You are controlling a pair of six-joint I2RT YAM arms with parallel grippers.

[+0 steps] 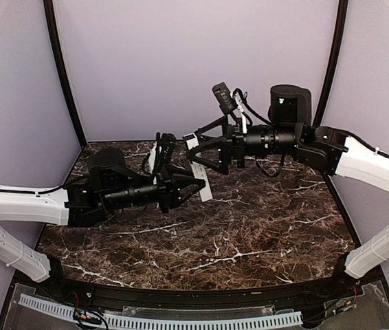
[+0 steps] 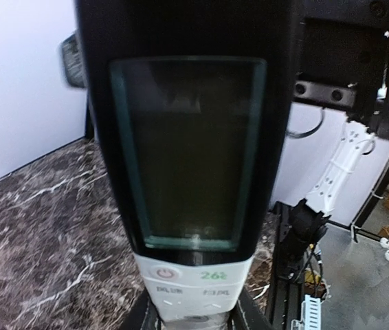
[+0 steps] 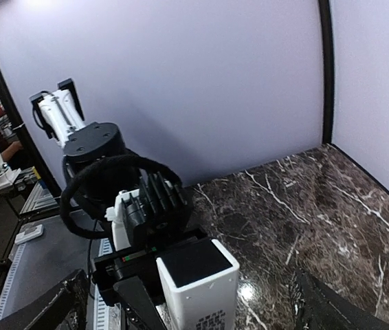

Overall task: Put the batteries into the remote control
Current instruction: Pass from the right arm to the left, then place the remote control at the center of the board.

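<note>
The remote control (image 1: pixel 205 191) should go down onto the clear marble, because that bare tabletop is below. My left gripper should lower, tip its fingers downward, lay it there and let go.
The remote control (image 1: pixel 205 191) is held up in the air over the middle of the table. My left gripper (image 1: pixel 197 184) is shut on its white button end. In the left wrist view the remote (image 2: pixel 194 172) fills the frame, with its black display section above the white part and my left gripper (image 2: pixel 193 320) clamped at the bottom. My right gripper (image 1: pixel 193 145) is open, its fingers spread either side of the remote's far end. In the right wrist view my right gripper (image 3: pixel 191 306) stands wide apart around the remote's square end (image 3: pixel 198 282) without touching it. No batteries are in view.
The dark marble table (image 1: pixel 249 234) has purple walls behind it and at both sides. Black frame posts (image 1: pixel 64 75) stand at the back corners. A white slotted cable tray (image 1: pixel 181 320) runs along the near edge. The left wrist housing (image 3: pixel 129 203) sits to the left of the remote.
</note>
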